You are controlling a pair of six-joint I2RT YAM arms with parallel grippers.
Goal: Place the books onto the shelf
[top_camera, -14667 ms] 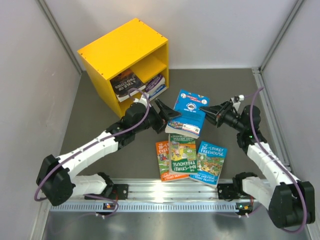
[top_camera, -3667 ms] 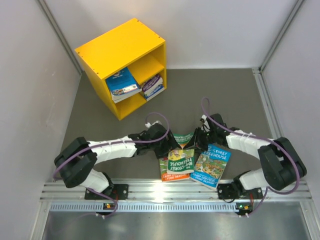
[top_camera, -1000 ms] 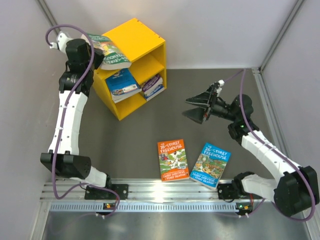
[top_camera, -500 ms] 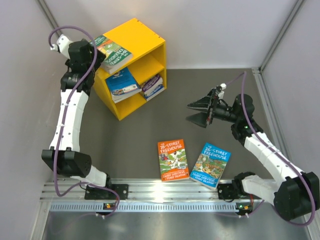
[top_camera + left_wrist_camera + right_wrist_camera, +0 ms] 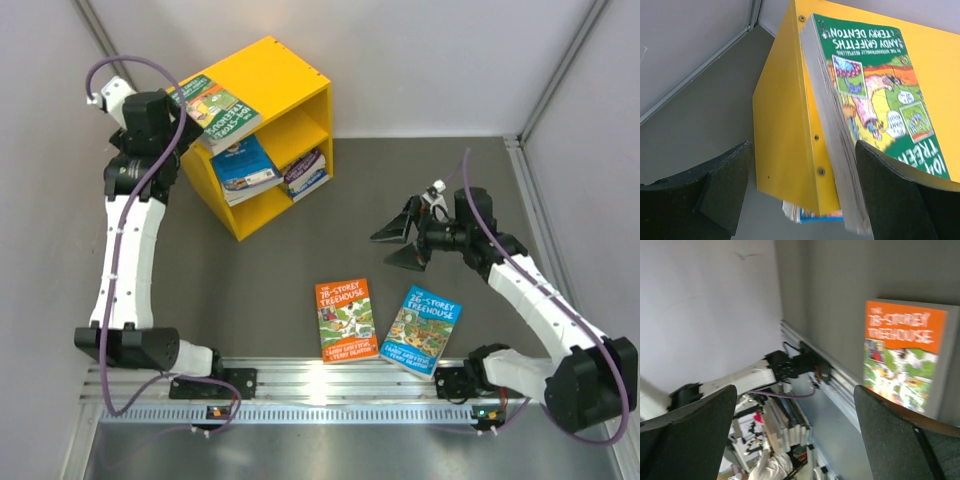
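Observation:
The unshelved orange book lies below my right gripper, nearer the bar, so next my right gripper should come down and back onto the orange book's edge by the blue book.
The yellow shelf (image 5: 270,85) stands at the back left. A green book (image 5: 220,108) lies flat on its top, overhanging the left front edge. My left gripper (image 5: 182,120) is open at that edge. In the left wrist view the green book (image 5: 875,95) and the shelf's corner (image 5: 785,150) sit between the spread fingers of that gripper (image 5: 805,200), and neither finger grips the book. A blue book (image 5: 243,163) and a stack (image 5: 307,170) rest inside the shelf. My right gripper (image 5: 402,238) hangs open and empty over the table. An orange book (image 5: 345,318) and a blue one (image 5: 420,330) lie near the front.
A metal rail (image 5: 330,385) runs along the near edge with both arm bases on it. Grey walls close in the left, back and right sides. In the right wrist view, the orange book (image 5: 902,355) shows past the open right gripper (image 5: 795,435).
My left gripper has opened and let go of the green book, which now lies on the shelf's top. The right gripper has dropped lower over the table and opened wide.

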